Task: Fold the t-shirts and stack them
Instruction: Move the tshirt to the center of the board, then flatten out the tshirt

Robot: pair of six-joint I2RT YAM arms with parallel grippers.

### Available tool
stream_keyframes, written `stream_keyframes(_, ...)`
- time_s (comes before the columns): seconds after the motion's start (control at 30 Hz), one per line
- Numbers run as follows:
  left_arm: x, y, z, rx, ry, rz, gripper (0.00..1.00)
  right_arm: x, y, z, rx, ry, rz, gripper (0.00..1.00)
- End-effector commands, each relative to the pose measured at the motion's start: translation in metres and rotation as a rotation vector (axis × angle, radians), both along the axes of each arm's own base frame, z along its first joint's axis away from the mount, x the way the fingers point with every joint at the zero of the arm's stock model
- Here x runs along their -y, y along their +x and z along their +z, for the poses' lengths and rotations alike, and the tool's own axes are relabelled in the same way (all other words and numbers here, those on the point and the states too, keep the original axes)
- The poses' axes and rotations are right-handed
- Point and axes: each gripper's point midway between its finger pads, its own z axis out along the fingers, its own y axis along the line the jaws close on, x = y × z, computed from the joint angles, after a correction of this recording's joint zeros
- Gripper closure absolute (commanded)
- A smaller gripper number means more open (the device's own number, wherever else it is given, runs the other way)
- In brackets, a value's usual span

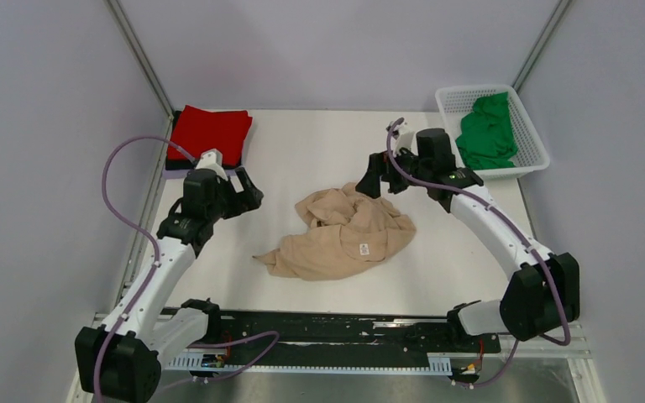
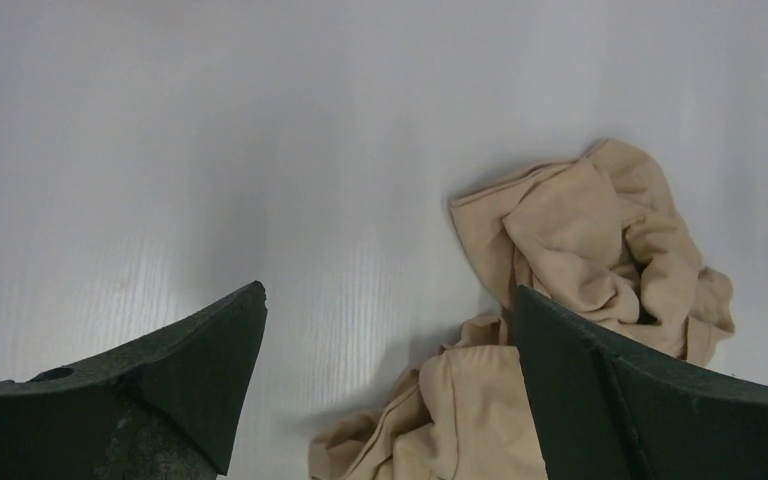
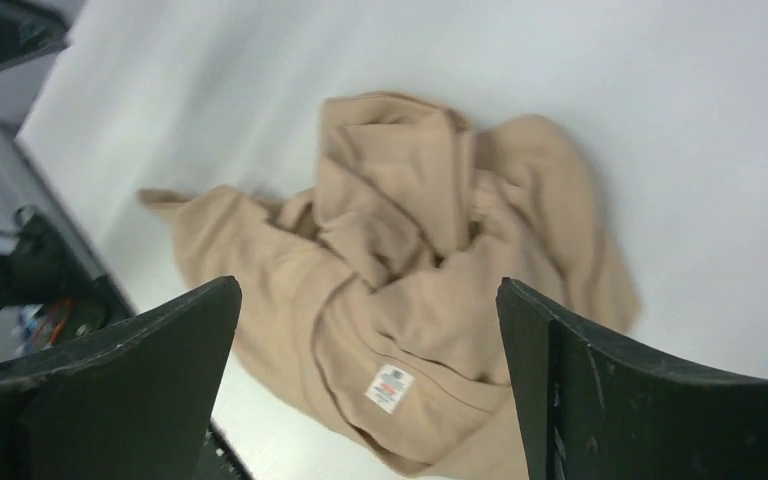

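My left gripper should next move down and to the right in the top view, onto the tan t-shirt's corner [image 1: 302,206] [image 2: 467,210] nearest the red t-shirt. That corner sticks out onto bare tabletop.
A tan t-shirt [image 1: 344,235] lies crumpled in the middle of the table, its white label [image 3: 389,388] facing up. At the back left a folded red t-shirt [image 1: 212,133] rests on a dark one, of which only an edge [image 1: 176,165] shows. A green t-shirt [image 1: 487,130] is bunched in the basket. My left gripper [image 1: 248,195] hovers open to the left of the tan t-shirt [image 2: 600,240], with nothing between its fingers. My right gripper [image 1: 374,176] hangs open above the far right side of the tan t-shirt [image 3: 410,230], also holding nothing.
A white lattice basket [image 1: 531,159] stands at the back right corner. Grey walls and metal posts close in the table on three sides. A black rail [image 1: 327,323] runs along the near edge between the arm bases.
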Motion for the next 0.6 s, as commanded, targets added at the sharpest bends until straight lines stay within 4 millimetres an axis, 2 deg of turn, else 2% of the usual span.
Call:
stream_keyframes(0.0, 0.034, -0.009, -0.021, -0.115, -0.126, -0.138, 0.00, 0.077, 0.041, 0.012, 0.077, -0.103, -0.484, 0.00)
stream_keyframes(0.07, 0.049, -0.016, -0.034, -0.173, -0.183, -0.202, 0.00, 0.106, 0.043, -0.005, -0.008, -0.098, -0.646, 0.00)
stream_keyframes(0.13, 0.062, -0.025, -0.048, -0.225, -0.233, -0.272, 0.00, 0.127, 0.039, -0.025, -0.109, -0.069, -0.751, 0.00)
stream_keyframes(0.17, 0.070, -0.028, -0.048, -0.233, -0.262, -0.314, 0.00, 0.135, 0.034, -0.039, -0.163, -0.060, -0.786, 0.00)
stream_keyframes(0.27, 0.077, -0.035, -0.065, -0.299, -0.299, -0.340, 0.00, 0.150, 0.024, -0.072, -0.269, -0.061, -0.854, 0.00)
stream_keyframes(0.33, 0.080, -0.025, -0.069, -0.292, -0.311, -0.332, 0.00, 0.152, 0.017, -0.090, -0.314, -0.092, -0.861, 0.00)
stream_keyframes(0.37, 0.080, -0.020, -0.077, -0.312, -0.311, -0.318, 0.00, 0.153, 0.015, -0.099, -0.336, -0.105, -0.863, 0.00)
stream_keyframes(0.4, 0.083, -0.010, -0.073, -0.287, -0.322, -0.311, 0.01, 0.154, 0.014, -0.104, -0.351, -0.114, -0.870, 0.00)
stream_keyframes(0.43, 0.084, -0.004, -0.084, -0.310, -0.318, -0.294, 0.01, 0.156, 0.013, -0.110, -0.364, -0.127, -0.881, 0.01)
stream_keyframes(0.47, 0.087, 0.007, -0.078, -0.288, -0.323, -0.292, 0.02, 0.158, 0.013, -0.115, -0.375, -0.140, -0.890, 0.01)
stream_keyframes(0.5, 0.089, 0.012, -0.090, -0.319, -0.315, -0.282, 0.02, 0.159, 0.014, -0.119, -0.384, -0.150, -0.901, 0.01)
stream_keyframes(0.53, 0.096, 0.021, -0.083, -0.299, -0.303, -0.303, 0.04, 0.160, 0.015, -0.122, -0.393, -0.154, -0.909, 0.01)
stream_keyframes(0.57, 0.096, 0.027, -0.097, -0.332, -0.268, -0.289, 0.05, 0.160, 0.015, -0.126, -0.406, -0.161, -0.910, 0.01)
